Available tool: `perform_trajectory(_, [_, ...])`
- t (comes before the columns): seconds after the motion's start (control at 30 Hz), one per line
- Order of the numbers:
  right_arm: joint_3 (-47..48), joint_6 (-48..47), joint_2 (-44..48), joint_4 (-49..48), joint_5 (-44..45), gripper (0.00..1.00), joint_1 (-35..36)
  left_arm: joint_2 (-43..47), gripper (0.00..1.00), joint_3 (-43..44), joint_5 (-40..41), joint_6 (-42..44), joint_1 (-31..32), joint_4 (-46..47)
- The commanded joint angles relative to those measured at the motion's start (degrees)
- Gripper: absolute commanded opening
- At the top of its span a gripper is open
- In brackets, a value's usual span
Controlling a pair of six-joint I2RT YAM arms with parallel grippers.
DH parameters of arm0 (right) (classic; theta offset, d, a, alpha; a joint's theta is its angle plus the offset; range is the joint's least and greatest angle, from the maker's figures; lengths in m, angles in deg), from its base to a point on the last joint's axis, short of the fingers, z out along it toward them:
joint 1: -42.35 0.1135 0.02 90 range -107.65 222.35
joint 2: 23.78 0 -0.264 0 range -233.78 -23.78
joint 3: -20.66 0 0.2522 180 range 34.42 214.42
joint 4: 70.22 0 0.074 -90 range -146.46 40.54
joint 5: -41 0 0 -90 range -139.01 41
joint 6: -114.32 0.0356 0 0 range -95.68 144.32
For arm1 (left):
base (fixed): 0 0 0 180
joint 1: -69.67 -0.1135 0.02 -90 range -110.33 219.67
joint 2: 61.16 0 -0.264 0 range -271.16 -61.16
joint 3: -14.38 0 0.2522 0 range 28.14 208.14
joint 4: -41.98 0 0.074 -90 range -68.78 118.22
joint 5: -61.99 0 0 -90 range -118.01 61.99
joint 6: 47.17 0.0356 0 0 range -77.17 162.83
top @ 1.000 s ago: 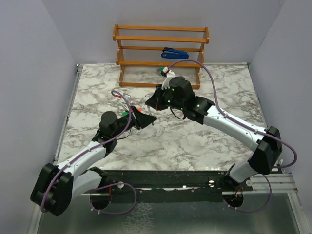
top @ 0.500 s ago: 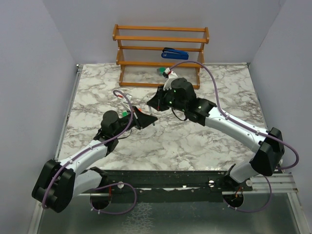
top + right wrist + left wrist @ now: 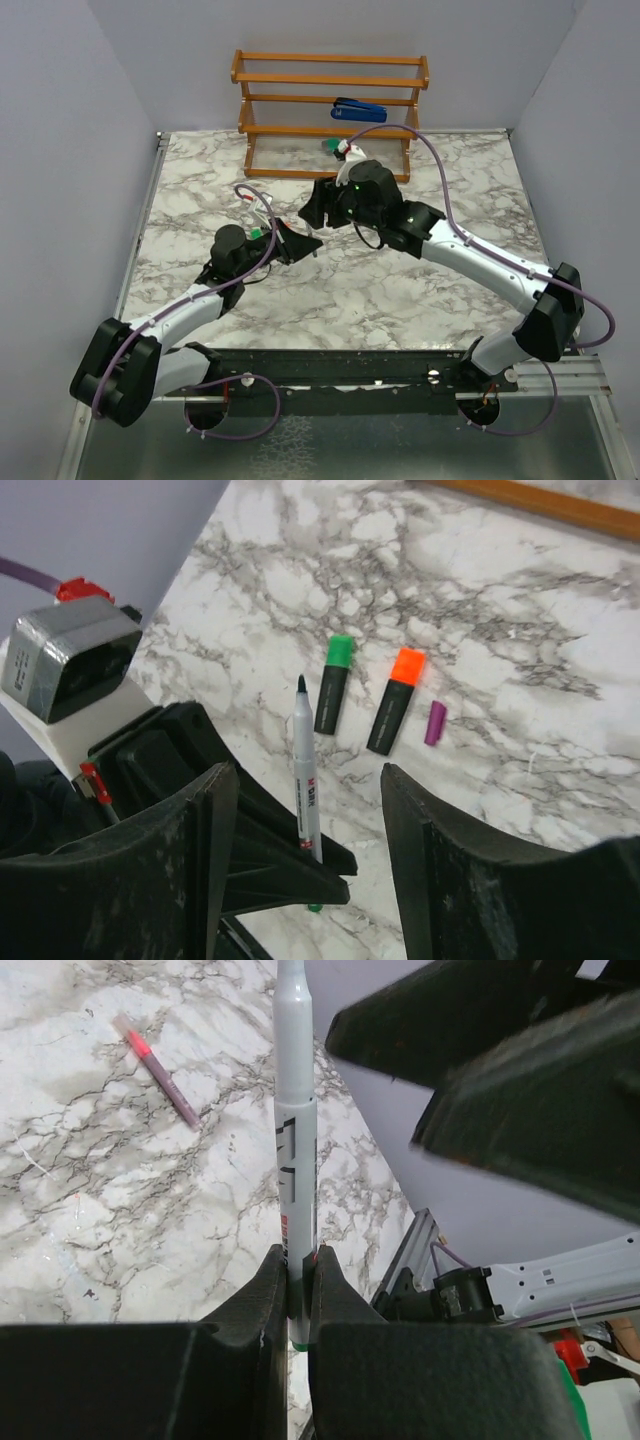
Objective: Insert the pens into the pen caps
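The black tip of the grey pen is bare, so I need to lower my open right gripper toward the marble and close it on the small magenta-purple cap (image 3: 435,723).
My left gripper (image 3: 300,1255) is shut on the lower end of a thin grey pen (image 3: 295,1150), which points away from it with its black tip bare. The right gripper (image 3: 308,770) hangs just over that pen (image 3: 306,780), open, with its fingers apart on either side and not touching it. On the marble beyond lie a stubby black marker with a green end (image 3: 333,685), one with an orange end (image 3: 396,700) and a small magenta-purple cap (image 3: 435,723). A thin pink pen (image 3: 160,1072) lies flat on the table. From above, both grippers (image 3: 300,243) (image 3: 322,205) meet mid-table.
A wooden rack (image 3: 330,60) stands at the back edge with a blue stapler (image 3: 358,110) on its shelf. A small green item lies at the rack's foot. Grey walls close in both sides of the marble table (image 3: 450,180).
The right gripper has opened and let go of the grey pen. The left gripper has closed on the pen and keeps it. Both arms have barely shifted.
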Motion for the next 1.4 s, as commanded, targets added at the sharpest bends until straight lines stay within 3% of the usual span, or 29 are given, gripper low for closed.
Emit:
perform_trajectory(0.0, [4.54,-2.78,1.93,3.25,11.62,0.64,0.31,-0.44,0.00,0.50,1.08,1.58,-0.09,0.61])
perform_trajectory(0.2, [4.29,0.31,6.45,4.29,19.91,0.66,-3.75,2.32,0.00,0.58,1.87,5.18,-0.54,-5.36])
perform_trajectory(0.33, [7.87,4.70,4.67,12.32,22.04,0.66,-7.08,7.23,0.00,1.96,2.15,8.88,-2.93,-14.51])
perform_trajectory(0.5, [21.00,7.72,-8.05,27.88,14.83,0.64,-8.91,14.21,0.00,6.16,2.46,15.00,-8.53,-29.95])
perform_trajectory(0.7, [33.19,7.47,-25.04,37.54,5.81,0.50,-8.63,17.01,0.00,11.79,3.39,22.03,-14.36,-43.60])
perform_trajectory(1.07, [43.83,0.36,-41.07,35.28,3.23,0.36,-4.04,19.06,0.00,13.35,0.58,26.17,-19.57,-48.92])
perform_trajectory(1.37, [48.58,-1.60,-48.67,36.50,3.88,0.34,-1.89,20.56,0.00,13.72,-0.74,27.13,-19.56,-50.63])
